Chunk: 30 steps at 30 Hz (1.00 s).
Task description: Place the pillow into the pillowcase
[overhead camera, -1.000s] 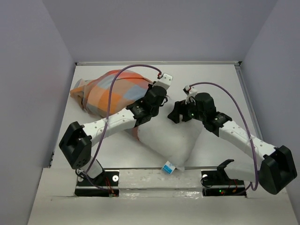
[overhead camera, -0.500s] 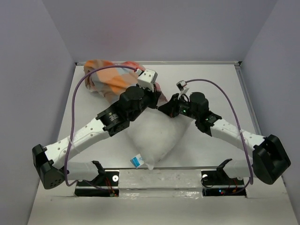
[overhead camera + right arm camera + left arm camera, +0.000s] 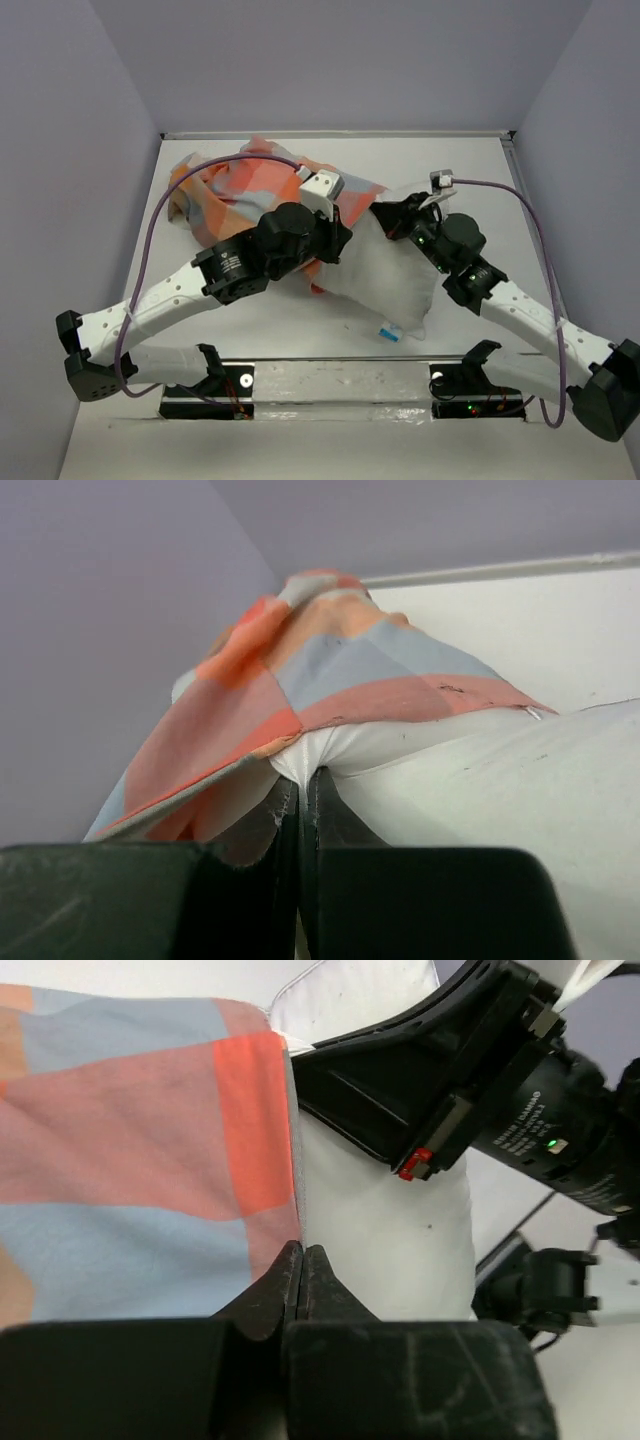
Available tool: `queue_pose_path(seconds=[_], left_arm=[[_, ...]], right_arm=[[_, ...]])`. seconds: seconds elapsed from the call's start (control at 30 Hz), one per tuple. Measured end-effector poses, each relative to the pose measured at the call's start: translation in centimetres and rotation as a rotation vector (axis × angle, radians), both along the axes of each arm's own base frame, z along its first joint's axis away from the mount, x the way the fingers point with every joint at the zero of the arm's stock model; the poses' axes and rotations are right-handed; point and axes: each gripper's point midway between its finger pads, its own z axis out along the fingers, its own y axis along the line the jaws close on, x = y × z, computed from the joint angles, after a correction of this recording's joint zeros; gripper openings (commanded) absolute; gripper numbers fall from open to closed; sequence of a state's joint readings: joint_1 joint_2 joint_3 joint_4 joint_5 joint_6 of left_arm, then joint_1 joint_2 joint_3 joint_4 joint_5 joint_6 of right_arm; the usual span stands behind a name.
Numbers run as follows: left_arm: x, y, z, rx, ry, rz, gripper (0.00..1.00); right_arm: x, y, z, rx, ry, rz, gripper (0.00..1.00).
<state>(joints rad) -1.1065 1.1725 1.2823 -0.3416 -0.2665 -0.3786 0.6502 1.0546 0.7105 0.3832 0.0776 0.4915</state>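
Note:
The edge of the pillowcase already lies over the pillow [image 3: 390, 280] beside the pinched fold. My right gripper will next move outward toward the hem's far end [image 3: 382, 188] and release the pillow's fold.
The checked orange, light-blue and tan pillowcase [image 3: 245, 190] lies bunched at the back left of the table, and its open end covers the far corner of the white pillow [image 3: 390, 280]. The pillow's blue-and-white tag [image 3: 389, 331] sticks out at its near edge. In the left wrist view my left gripper [image 3: 301, 1250] is shut on the pillowcase [image 3: 130, 1160] hem, right where it meets the pillow [image 3: 380, 1250]. My right gripper [image 3: 303, 772] is shut on a pinched fold of the pillow [image 3: 520, 800], just under the pillowcase [image 3: 330, 670] edge. Seen from above, the left gripper [image 3: 338, 240] and the right gripper [image 3: 383, 213] are close together.
Lilac walls [image 3: 90, 200] close in the table on the left, back and right. A metal rail [image 3: 340, 375] with both arm bases runs along the near edge. Purple cables [image 3: 155, 225] loop over each arm. My right arm's wrist [image 3: 480, 1090] fills the left wrist view's upper right.
My right gripper went from open to shut on the pillow and moved up. The pillow swung so its tag shifted right. The left arm rose higher and the pillowcase spread out.

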Motion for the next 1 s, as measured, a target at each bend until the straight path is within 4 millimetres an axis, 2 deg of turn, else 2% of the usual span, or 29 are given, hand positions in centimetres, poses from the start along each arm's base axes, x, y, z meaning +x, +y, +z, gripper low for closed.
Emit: queue_pose_path(seconds=[0.07,0.1,0.17,0.27,0.33,0.37,0.4,0.43,0.5,0.53,0.57,0.63,0.67,0.73,0.77,0.8,0.83,0.9,1.0], left_arm=[[-0.8,0.1,1.2,-0.056,0.009,-0.019,0.00],[-1.2,-0.1,1.8,-0.082,0.009,-0.032,0.00],[-1.7,-1.1,2.6,-0.123,0.009,-0.061,0.00],[-0.5,-2.8,0.6,-0.079,0.022,-0.047,0.00],[1.1,-4.0,-2.8,0.004,0.053,-0.019,0.04],[1.7,-4.6,-4.7,0.043,0.073,-0.010,0.16],[2.4,-5.4,-6.2,0.068,0.087,-0.005,0.46],[2.7,-5.9,-7.0,0.078,0.094,-0.005,0.61],[3.0,-6.6,-7.6,0.076,0.097,-0.013,0.87],[2.9,-7.0,-7.3,0.062,0.089,-0.021,0.90],[2.7,-7.1,-6.7,0.041,0.077,-0.025,0.91],[2.4,-6.6,-5.3,-0.005,0.044,-0.014,0.91],[2.1,-5.6,-4.6,-0.024,0.024,0.004,0.91],[1.1,-2.9,-3.6,-0.051,-0.013,0.049,0.90],[0.5,-1.2,-3.2,-0.068,-0.029,0.078,0.75],[-0.7,1.9,-2.9,-0.097,-0.057,0.126,0.73],[-1.1,2.6,-3.2,-0.102,-0.057,0.145,0.71],[-3.0,3.1,-4.6,-0.098,-0.063,0.134,0.70],[-6.2,2.1,-9.6,0.027,-0.043,0.067,0.78]], right_arm=[[-0.8,-1.3,1.5,0.023,-0.036,-0.030,0.00],[-0.6,-1.3,1.6,0.028,-0.038,-0.038,0.00],[1.0,-0.5,1.0,0.025,-0.013,-0.062,0.00],[4.0,1.6,-2.0,-0.004,0.082,-0.073,0.00],[5.1,1.6,-6.5,-0.059,0.200,-0.102,0.00],[5.4,0.9,-8.6,-0.091,0.262,-0.133,0.00],[5.6,0.2,-9.8,-0.106,0.304,-0.161,0.00],[6.0,-0.6,-10.4,-0.112,0.336,-0.191,0.00],[6.8,-1.5,-9.7,-0.098,0.352,-0.234,0.00],[7.4,-1.9,-8.6,-0.081,0.345,-0.251,0.07],[7.8,-2.1,-8.0,-0.072,0.338,-0.257,0.26],[8.2,-2.6,-7.2,-0.061,0.338,-0.266,0.43],[8.3,-2.9,-7.2,-0.068,0.343,-0.267,0.58],[8.7,-3.9,-7.1,-0.089,0.355,-0.281,0.67],[8.9,-4.5,-7.0,-0.099,0.361,-0.291,0.79],[8.6,-5.5,-6.7,-0.135,0.374,-0.294,0.81],[8.0,-5.6,-6.2,-0.146,0.370,-0.283,0.82],[6.5,-5.9,-5.9,-0.167,0.367,-0.251,0.82],[3.1,-6.8,-4.3,-0.182,0.338,-0.206,0.75]])
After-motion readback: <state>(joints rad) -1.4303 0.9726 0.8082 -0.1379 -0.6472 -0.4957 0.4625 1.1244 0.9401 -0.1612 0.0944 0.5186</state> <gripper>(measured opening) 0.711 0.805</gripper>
